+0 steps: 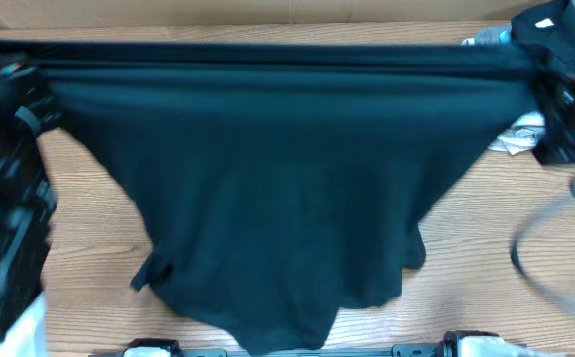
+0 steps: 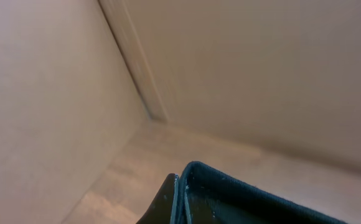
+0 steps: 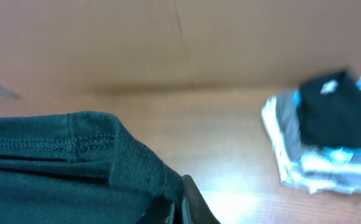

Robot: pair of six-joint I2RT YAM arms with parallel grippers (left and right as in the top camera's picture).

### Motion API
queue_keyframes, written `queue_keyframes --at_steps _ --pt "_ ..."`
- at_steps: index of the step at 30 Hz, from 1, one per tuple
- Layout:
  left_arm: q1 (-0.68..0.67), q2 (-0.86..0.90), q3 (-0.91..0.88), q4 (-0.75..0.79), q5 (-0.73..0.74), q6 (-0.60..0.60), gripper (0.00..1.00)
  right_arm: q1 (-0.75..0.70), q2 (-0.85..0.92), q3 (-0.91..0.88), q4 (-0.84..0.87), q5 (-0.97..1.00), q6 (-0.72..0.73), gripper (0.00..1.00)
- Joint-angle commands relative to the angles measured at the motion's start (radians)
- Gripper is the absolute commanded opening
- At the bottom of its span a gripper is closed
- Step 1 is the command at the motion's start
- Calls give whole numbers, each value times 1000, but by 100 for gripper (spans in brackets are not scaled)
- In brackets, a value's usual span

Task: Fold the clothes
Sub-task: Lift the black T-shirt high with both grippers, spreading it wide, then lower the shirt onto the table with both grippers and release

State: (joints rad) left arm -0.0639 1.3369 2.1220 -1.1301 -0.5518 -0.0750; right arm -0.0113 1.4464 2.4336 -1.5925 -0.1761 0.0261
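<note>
The shirt's body drapes toward the front, so I will next lower my left gripper outward onto the table's far part by the cardboard and release the shirt's corner.
The clothes (image 1: 268, 178), a large black T-shirt, are stretched wide in the overhead view, with the top edge taut across the back of the table and the body draping down toward the front. My left gripper (image 1: 15, 84) is shut on the shirt's left end and my right gripper (image 1: 547, 84) on its right end. In the left wrist view the left gripper (image 2: 179, 194) pinches a hemmed edge of the black fabric (image 2: 249, 202). In the right wrist view the right gripper (image 3: 179, 208) is closed on a stitched corner of the fabric (image 3: 56, 168).
A stack of folded garments (image 3: 323, 143) with a black one on top lies at the back right (image 1: 550, 25), with a pale garment (image 1: 516, 134) just in front. A dark cable (image 1: 535, 260) loops over the wooden table (image 1: 476, 248). Cardboard walls (image 2: 261, 74) stand behind.
</note>
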Motion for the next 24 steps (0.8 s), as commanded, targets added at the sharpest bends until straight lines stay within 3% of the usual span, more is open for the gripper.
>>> queue_keyframes --at_steps 1,14,24 --pt "26 108 -9 -6 -199 -8 4 -24 112 -6 -16 173 0 4" --pt "26 587 -9 101 -120 -94 4 -23 601 -6 143 149 -7 4" --pt "26 961 -9 387 -41 -94 4 -20 881 -6 428 127 0 4"
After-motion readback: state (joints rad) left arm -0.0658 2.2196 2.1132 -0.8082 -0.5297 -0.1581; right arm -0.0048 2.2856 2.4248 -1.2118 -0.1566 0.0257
